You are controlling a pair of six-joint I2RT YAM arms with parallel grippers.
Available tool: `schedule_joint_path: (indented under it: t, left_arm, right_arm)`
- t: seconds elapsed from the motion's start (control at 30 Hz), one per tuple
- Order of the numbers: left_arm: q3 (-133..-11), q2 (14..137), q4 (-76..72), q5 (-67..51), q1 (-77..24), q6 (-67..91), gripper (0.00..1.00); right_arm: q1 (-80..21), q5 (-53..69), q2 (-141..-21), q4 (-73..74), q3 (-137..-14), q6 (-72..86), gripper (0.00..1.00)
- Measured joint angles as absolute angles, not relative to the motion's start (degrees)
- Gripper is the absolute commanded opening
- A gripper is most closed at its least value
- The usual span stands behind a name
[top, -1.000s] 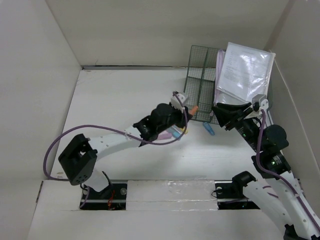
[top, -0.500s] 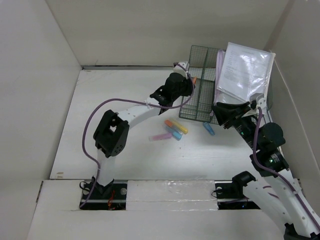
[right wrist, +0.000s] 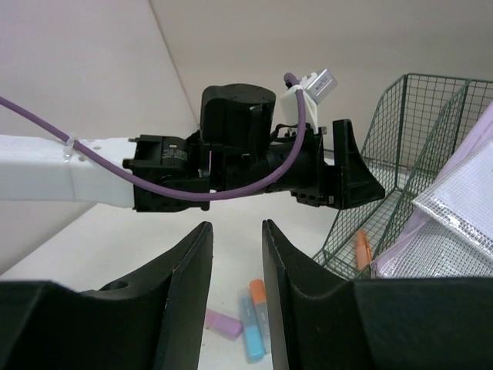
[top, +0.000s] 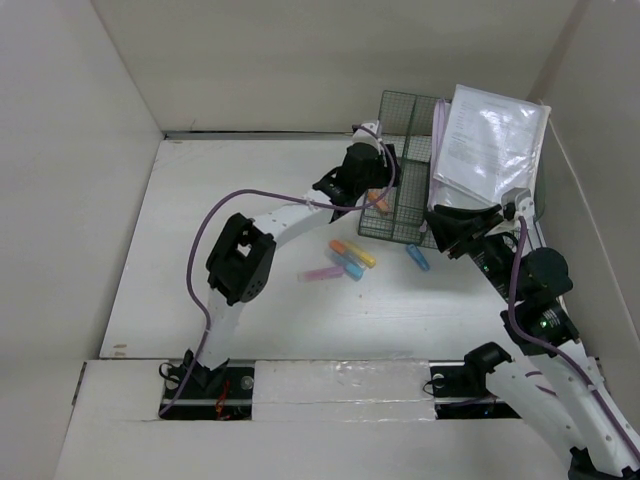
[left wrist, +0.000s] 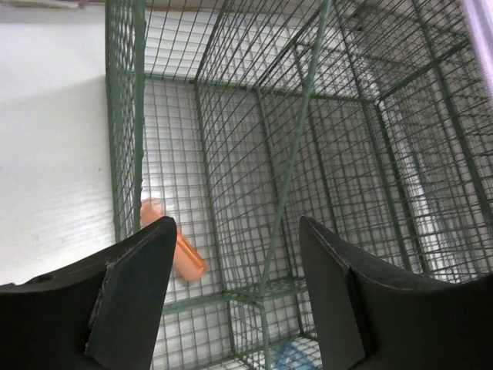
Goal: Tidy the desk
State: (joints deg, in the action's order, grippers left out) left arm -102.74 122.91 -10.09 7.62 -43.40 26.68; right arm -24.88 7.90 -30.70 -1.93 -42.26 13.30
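I should next move my left gripper back and down onto the body of the blue highlighter by the rack's front (top: 418, 257) (left wrist: 293, 357) and close there, because the highlighter is still outside the mesh.
The white desk (top: 230, 220) holds a dark green wire-mesh rack (top: 399, 118) at the back right. My left gripper (top: 378, 186) hovers open and empty over the rack's left compartment. In the left wrist view (left wrist: 239, 293) an orange highlighter (left wrist: 182, 253) lies on the mesh floor just under the left finger. It also shows in the right wrist view (right wrist: 362, 249). Another orange, a yellow (top: 353, 252), a blue and a purple highlighter (top: 322, 273) lie on the desk. Another blue highlighter (top: 417, 258) lies by the rack's front. My right gripper (top: 447, 232) is open and empty there.
Clear plastic document sleeves (top: 490, 140) lean in the rack's right side. White wall panels (top: 70, 150) enclose the desk on the left, back and right. The left arm (top: 290, 215) stretches across the middle of the desk.
My left gripper carried the orange highlighter from the desk up over the rack and let it go. It now lies inside the rack. The right arm has barely moved.
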Motion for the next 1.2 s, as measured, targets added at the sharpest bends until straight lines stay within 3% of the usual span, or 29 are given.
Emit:
schedule_joint_path:
  t: [0.23, 0.47, 0.6, 0.8, 1.03, 1.2]
  left_arm:
    - [-81.3, 110.2, -17.5, 9.8, -45.4, 26.0, 0.55]
    - [-68.2, 102.8, -21.5, 18.1, -60.0, 28.9, 0.55]
    - [-70.8, 109.1, -19.0, 22.2, -66.9, 33.4, 0.56]
    - [-85.7, 122.6, -8.2, 27.6, -67.4, 42.5, 0.56]
    - [-88.9, 124.5, -5.0, 30.9, -66.9, 47.2, 0.56]
    - [-99.3, 130.1, -0.3, 33.3, -67.1, 49.1, 0.56]
  right_arm:
    - [-24.9, 7.9, -30.7, -1.9, -42.3, 13.3, 0.38]
    - [-24.9, 7.8, -30.7, -1.9, -42.3, 13.3, 0.38]
    - [-24.9, 7.8, -30.7, -1.9, -42.3, 13.3, 0.37]
    - [-24.9, 7.8, -29.9, -1.8, -42.3, 13.3, 0.37]
    - [-24.9, 7.9, -29.6, -1.8, -42.3, 13.3, 0.37]
    - [-24.9, 7.9, -29.6, -1.8, -42.3, 13.3, 0.37]
